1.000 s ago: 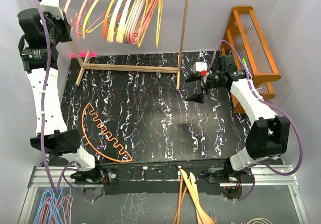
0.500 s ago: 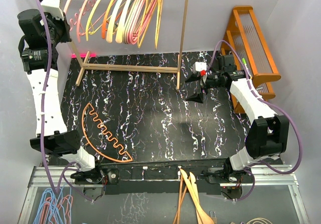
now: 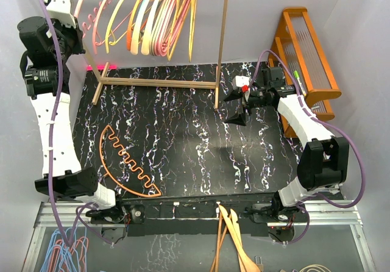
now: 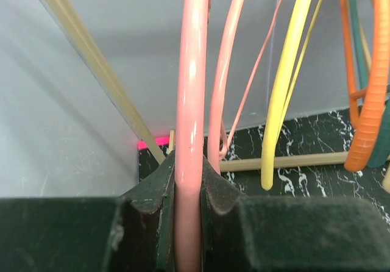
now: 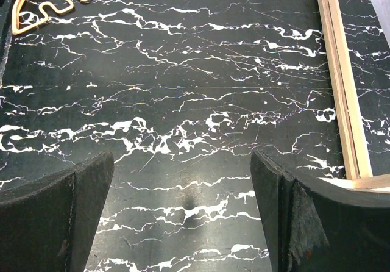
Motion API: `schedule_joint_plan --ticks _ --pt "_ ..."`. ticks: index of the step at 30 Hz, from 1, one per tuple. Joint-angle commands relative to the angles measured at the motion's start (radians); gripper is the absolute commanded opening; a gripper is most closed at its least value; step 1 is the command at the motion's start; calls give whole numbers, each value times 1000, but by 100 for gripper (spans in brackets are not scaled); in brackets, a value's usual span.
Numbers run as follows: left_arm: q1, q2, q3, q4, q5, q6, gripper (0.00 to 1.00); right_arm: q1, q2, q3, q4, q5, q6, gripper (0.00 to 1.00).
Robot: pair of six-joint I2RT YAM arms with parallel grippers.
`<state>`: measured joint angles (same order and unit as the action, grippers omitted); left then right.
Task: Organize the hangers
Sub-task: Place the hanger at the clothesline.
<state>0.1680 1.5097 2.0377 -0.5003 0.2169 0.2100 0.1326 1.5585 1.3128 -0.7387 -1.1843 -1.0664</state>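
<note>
I will lower my left gripper next and shift it toward the yellow hanger, then release the pink hanger beside the others, since they hang in a row there.
Several hangers (image 3: 152,16) in pink, yellow, orange and tan hang from the wooden rack (image 3: 158,83) at the back left. My left gripper (image 3: 74,16) is raised at the rack's left end, shut on a thick pink hanger (image 4: 192,71) that runs upright between its pads (image 4: 159,186). More pink, yellow (image 4: 286,89) and orange hangers hang just right of it. An orange hanger with a wavy bar (image 3: 128,159) lies flat on the black marbled table (image 3: 183,138), at the left. My right gripper (image 3: 239,108) hovers open over bare table near the rack's right post (image 3: 224,34); the wavy hanger (image 5: 67,0) shows far off.
An orange wooden shelf (image 3: 311,58) stands at the back right, close behind the right arm. Light wooden hangers (image 3: 231,235) and a bunch of blue and pink wire hangers (image 3: 61,247) lie below the table's near edge. The rack's base rail (image 5: 344,83) runs beside the right gripper.
The left arm has shifted slightly to the front and left, carrying the pink hanger with it. The right arm has barely moved.
</note>
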Motion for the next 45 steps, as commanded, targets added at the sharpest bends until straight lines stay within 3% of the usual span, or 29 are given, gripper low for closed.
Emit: schedule_joint_plan --ticks 1,14,23,33,45 --pt "0 -90 27 129 1 11 0 11 0 37 24 -15 11 98" --pt "0 -26 82 131 9 -3 0 15 2 57 18 4 10 98" --pt "-1 97 229 86 16 -9 0 18 -14 54 3 15 6 98" --pt "-1 49 91 45 16 8 0 21 -13 47 1 7 7 98" --pt "0 148 181 -22 43 -15 0 32 -7 47 -1 4 9 98"
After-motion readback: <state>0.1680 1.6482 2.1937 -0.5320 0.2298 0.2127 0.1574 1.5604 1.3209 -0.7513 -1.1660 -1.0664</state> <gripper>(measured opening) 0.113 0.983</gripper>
